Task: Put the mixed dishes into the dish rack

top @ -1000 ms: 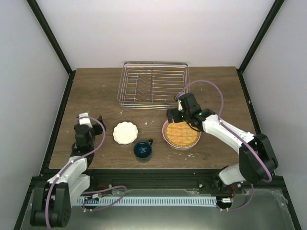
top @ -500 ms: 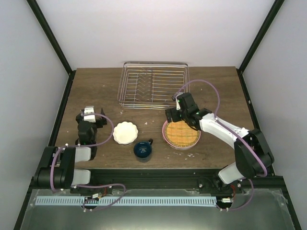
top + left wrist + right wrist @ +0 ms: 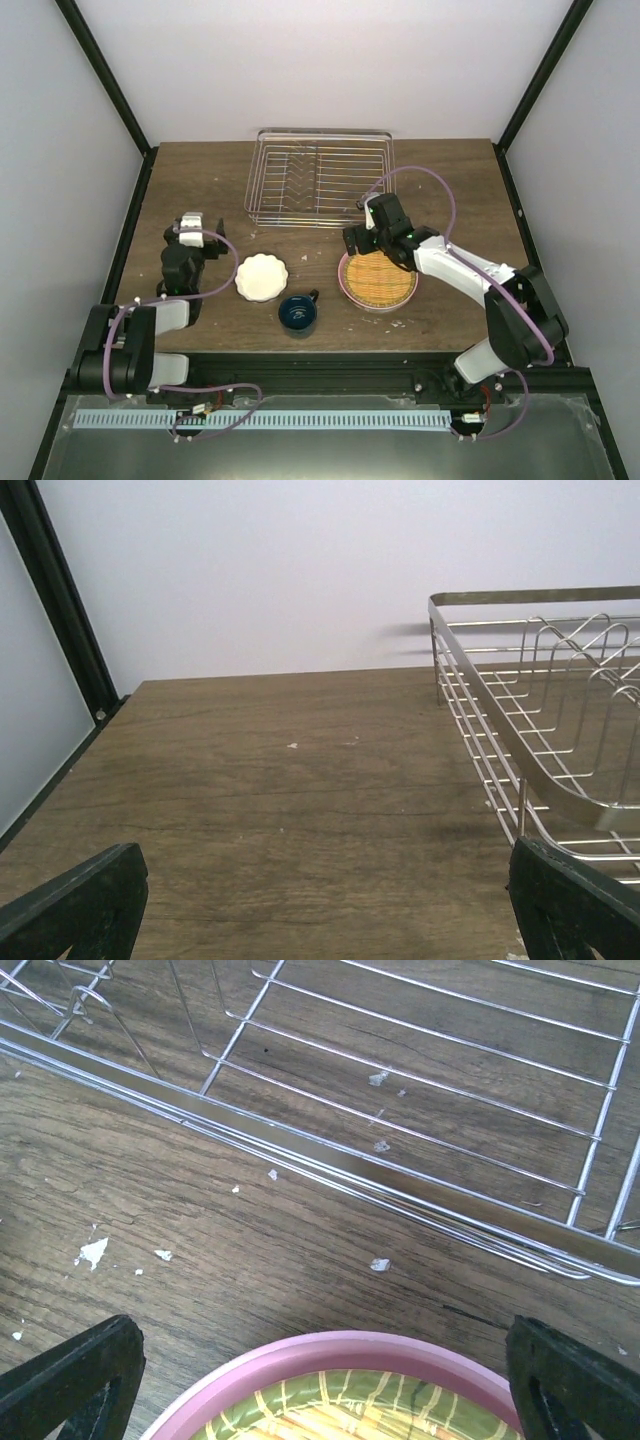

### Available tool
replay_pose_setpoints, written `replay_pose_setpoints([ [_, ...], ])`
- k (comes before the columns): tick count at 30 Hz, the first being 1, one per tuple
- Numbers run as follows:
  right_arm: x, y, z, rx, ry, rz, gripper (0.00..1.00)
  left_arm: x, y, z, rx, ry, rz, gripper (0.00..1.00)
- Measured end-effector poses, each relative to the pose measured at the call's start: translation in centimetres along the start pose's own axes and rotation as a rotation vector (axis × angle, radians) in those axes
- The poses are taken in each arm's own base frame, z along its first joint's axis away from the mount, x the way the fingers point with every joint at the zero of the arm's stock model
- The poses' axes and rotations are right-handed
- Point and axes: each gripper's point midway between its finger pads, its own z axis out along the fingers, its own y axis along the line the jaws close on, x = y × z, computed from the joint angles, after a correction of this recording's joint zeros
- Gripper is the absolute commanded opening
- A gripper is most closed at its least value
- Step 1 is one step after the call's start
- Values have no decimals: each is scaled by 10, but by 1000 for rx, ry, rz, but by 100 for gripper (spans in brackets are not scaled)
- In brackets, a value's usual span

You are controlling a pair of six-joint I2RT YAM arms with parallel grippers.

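Note:
Only bare wood is in front of the bowl's rim that faces my left gripper, so I next need to tilt the gripper down and lower it back onto that rim to close.
The silver wire dish rack (image 3: pixel 320 180) stands at the back of the table with nothing in it. A small white scalloped bowl (image 3: pixel 262 277) and a dark blue mug (image 3: pixel 298 313) sit left of centre. To the right a pink plate (image 3: pixel 345 285) carries a yellow-lime ribbed plate (image 3: pixel 380 280). My right gripper (image 3: pixel 372 248) hovers open over the pink plate's (image 3: pixel 340 1352) far rim, facing the rack (image 3: pixel 400 1190). The right gripper's (image 3: pixel 320 1385) fingers straddle that rim without touching it. My left gripper (image 3: pixel 190 232) is open over bare wood left of the bowl. The left gripper (image 3: pixel 320 920) holds nothing.
The rack's left wall (image 3: pixel 520 750) rises just right of the left gripper's view. Small white crumbs (image 3: pixel 95 1252) lie on the wood between plate and rack. Black frame posts (image 3: pixel 110 90) and white walls close off the table's (image 3: pixel 200 190) sides.
The left arm has swung round and its gripper has moved away from the base and slightly right. The right gripper has edged slightly left over the plate rim. Both stay open.

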Motion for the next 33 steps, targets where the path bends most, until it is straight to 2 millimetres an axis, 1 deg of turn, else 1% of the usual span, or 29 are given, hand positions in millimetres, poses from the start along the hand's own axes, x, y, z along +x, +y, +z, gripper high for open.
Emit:
replay_pose_setpoints([
  [4,-4,0,-4,-2,-14,-2,100,5,-3,0,18,19,1,100],
  [10,-11,0,-13,1,-43,-9,100,7,-10,11,53,37,8,100],
  [12,-12,0,-13,3,-46,-16,100,14,-12,15,65,45,16,100],
  [15,-12,-1,-13,6,-46,-23,100,32,-14,19,78,84,20,100],
  [17,-12,-2,-13,10,-47,-27,100,37,-12,21,76,90,19,100],
  [24,-13,-4,-13,24,-49,-50,100,34,-5,24,61,76,1,100],
  [25,-13,-4,-13,25,-50,-53,100,33,-3,25,61,74,-7,99],
  [28,-14,-5,-13,28,-52,-59,100,29,4,27,56,64,-25,87],
  [29,-13,-5,-13,29,-51,-59,100,28,5,27,55,62,-30,84],
  [32,-13,-5,-13,30,-50,-59,100,28,3,30,66,87,-38,82],
  [33,-13,-5,-13,31,-50,-58,100,23,3,33,66,96,-39,82],
])
